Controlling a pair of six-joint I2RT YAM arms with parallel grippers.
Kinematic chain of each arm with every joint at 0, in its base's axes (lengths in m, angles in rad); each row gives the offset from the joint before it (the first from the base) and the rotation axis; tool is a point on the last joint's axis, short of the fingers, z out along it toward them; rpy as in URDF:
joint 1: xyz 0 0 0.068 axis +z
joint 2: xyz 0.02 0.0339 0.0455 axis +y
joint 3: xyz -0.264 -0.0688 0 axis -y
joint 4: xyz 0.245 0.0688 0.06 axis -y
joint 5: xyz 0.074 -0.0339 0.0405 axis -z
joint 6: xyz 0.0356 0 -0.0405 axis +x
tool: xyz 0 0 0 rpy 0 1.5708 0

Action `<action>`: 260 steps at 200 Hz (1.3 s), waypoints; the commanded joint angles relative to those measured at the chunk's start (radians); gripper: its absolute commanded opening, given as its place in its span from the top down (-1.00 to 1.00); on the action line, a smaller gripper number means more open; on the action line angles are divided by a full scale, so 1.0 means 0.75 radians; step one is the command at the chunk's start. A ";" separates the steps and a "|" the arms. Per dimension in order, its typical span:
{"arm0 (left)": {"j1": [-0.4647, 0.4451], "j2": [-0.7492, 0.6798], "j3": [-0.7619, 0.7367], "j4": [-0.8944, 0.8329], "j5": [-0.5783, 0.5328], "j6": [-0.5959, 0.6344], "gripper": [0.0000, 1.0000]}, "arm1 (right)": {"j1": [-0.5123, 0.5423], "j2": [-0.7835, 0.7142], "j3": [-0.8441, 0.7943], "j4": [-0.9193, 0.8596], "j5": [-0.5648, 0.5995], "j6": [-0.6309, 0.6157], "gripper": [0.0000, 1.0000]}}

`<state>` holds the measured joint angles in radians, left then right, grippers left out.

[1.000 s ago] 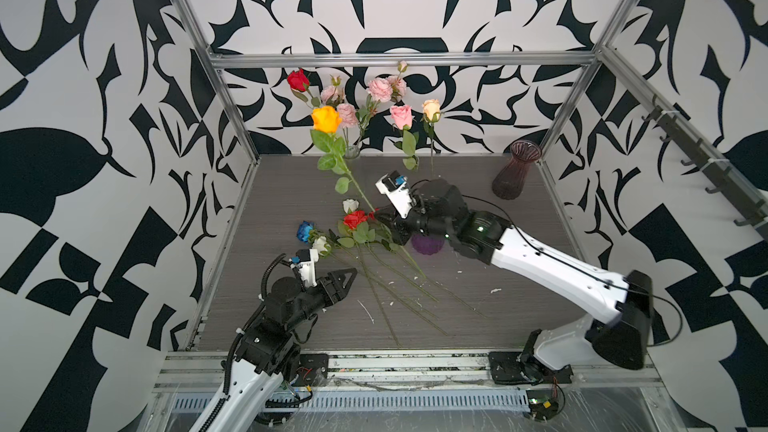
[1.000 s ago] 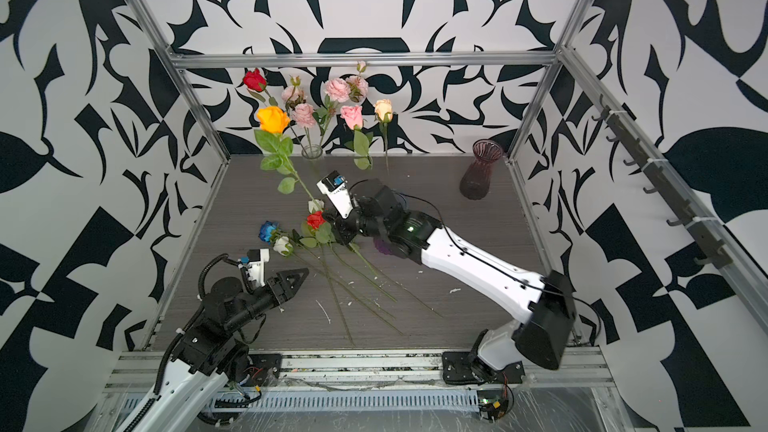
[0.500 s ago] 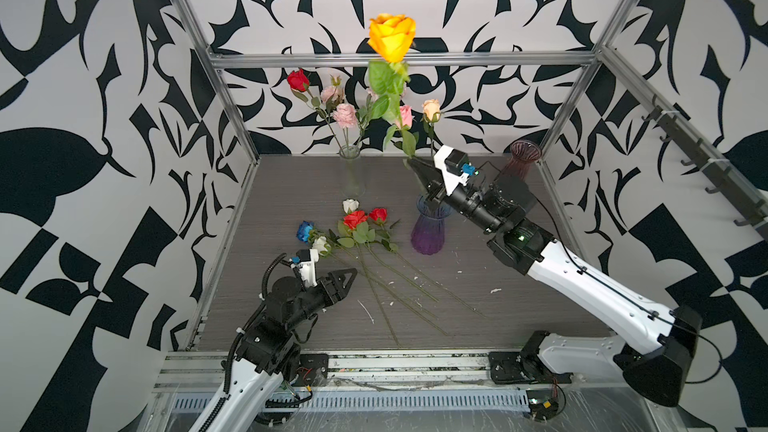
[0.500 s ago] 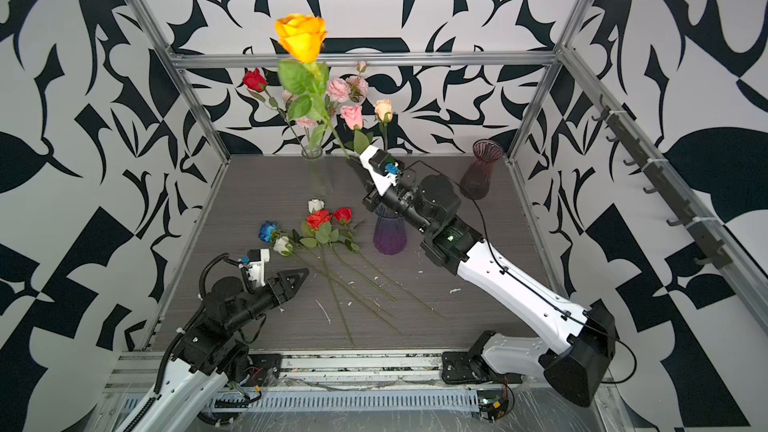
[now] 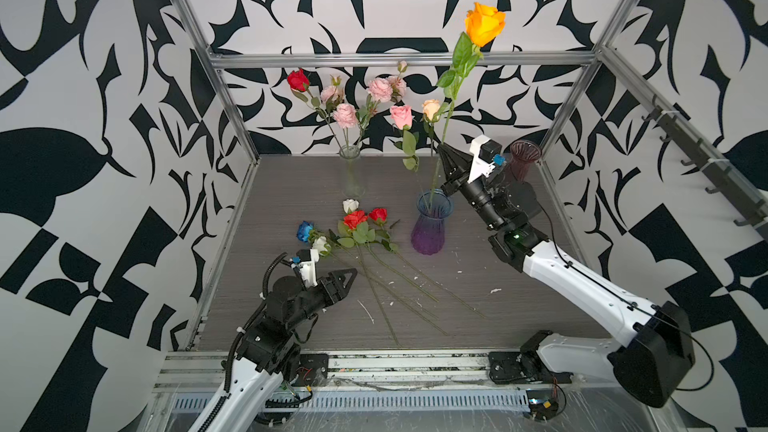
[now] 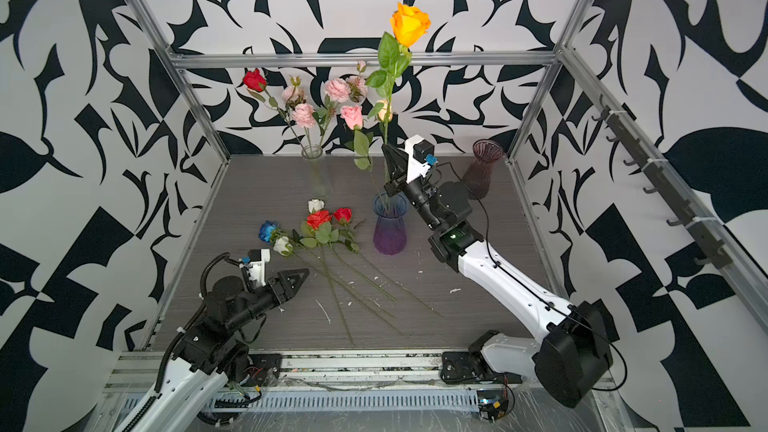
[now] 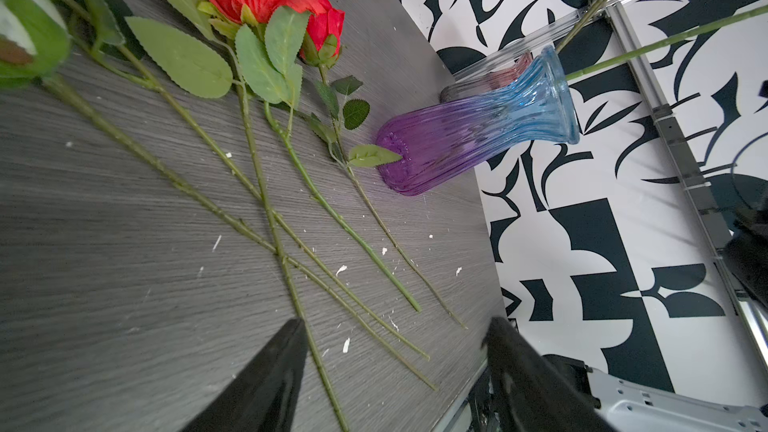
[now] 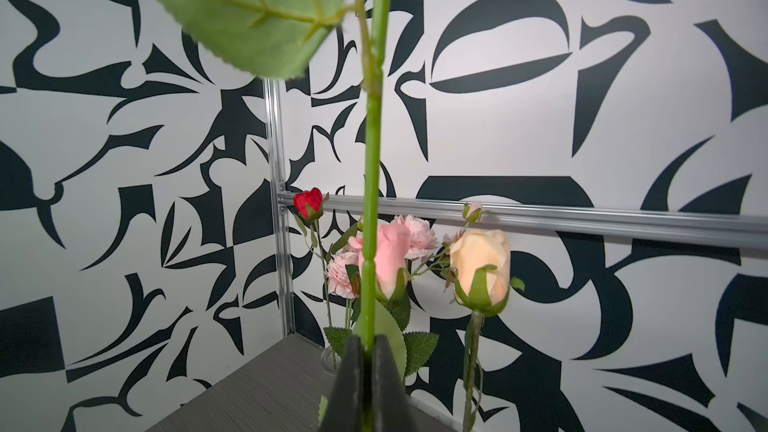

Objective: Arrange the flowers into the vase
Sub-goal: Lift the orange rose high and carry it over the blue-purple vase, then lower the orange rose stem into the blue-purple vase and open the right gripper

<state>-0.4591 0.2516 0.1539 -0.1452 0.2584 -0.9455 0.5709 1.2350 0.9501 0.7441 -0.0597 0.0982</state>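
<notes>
I will next lower my right gripper toward the rim of the blue-and-purple vase [image 5: 432, 228] and let go of the green stem, since its lower end already reaches inside.
My right gripper [image 5: 443, 150] [image 6: 387, 149] [image 8: 366, 344] is shut on the green stem of an orange rose [image 5: 484, 23] [image 6: 409, 23], held nearly upright. The stem's lower end reaches into the mouth of the blue-and-purple vase [image 5: 432, 228] [image 6: 390, 230] [image 7: 478, 126]. A pink rose [image 5: 401, 115] and a peach rose [image 5: 431, 109] [image 8: 481, 261] stand there too. More flowers lie on the table left of the vase: red [image 5: 354, 219], blue [image 5: 305, 231] and white [image 5: 350, 205] roses. My left gripper [image 5: 350, 274] [image 7: 397, 322] hovers open and empty near their stem ends.
A clear glass vase [image 5: 350, 168] at the back holds a red rose [image 5: 298, 79] and pink ruffled blooms [image 5: 345, 115]. A dark maroon vase [image 5: 524, 160] stands in the back right corner behind my right arm. Metal frame rails [image 5: 399, 58] edge the table.
My right arm lifted the orange rose off the lying flowers, swung it up and rightward, and now holds its stem down into the blue-and-purple vase. The left arm has not moved.
</notes>
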 commanded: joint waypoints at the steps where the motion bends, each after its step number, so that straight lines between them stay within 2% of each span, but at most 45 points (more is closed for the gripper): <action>1: 0.005 -0.005 -0.017 0.022 0.009 0.000 -0.45 | -0.004 -0.058 -0.043 0.109 0.107 0.118 1.00; 70: 0.005 -0.006 -0.017 0.024 0.012 0.000 -0.45 | -0.004 -0.162 -0.248 0.115 0.265 0.256 1.00; 117: 0.006 -0.007 -0.017 0.022 0.012 -0.002 -0.45 | -0.004 -0.152 -0.266 0.099 0.258 0.323 1.00; 144: 0.006 -0.018 -0.019 0.016 0.007 -0.004 -0.45 | -0.004 -0.134 -0.189 -0.071 0.212 0.329 1.00; 150: 0.007 -0.020 -0.019 0.014 0.007 -0.005 -0.45 | -0.004 -0.130 -0.169 -0.110 0.200 0.327 0.81; 164: 0.007 -0.023 -0.019 0.012 0.007 -0.005 -0.46 | -0.004 -0.127 -0.147 -0.166 0.187 0.324 0.16; 170: 0.007 -0.025 -0.019 0.010 0.007 -0.005 -0.45 | -0.004 -0.129 -0.141 -0.183 0.181 0.323 -0.02; 178: 0.007 -0.025 -0.019 0.009 0.008 -0.005 -0.45 | -0.004 -0.134 -0.134 -0.219 0.180 0.323 -0.15; 194: 0.007 -0.025 -0.019 0.009 0.006 -0.004 -0.45 | -0.002 -0.148 -0.132 -0.273 0.185 0.314 -0.25; 260: 0.007 -0.018 -0.019 0.016 0.009 -0.004 -0.45 | -0.002 -0.206 -0.176 -0.307 0.217 0.287 -0.27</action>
<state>-0.4583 0.2432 0.1539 -0.1459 0.2584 -0.9459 0.5697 1.1137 0.8097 0.5064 0.0940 0.3328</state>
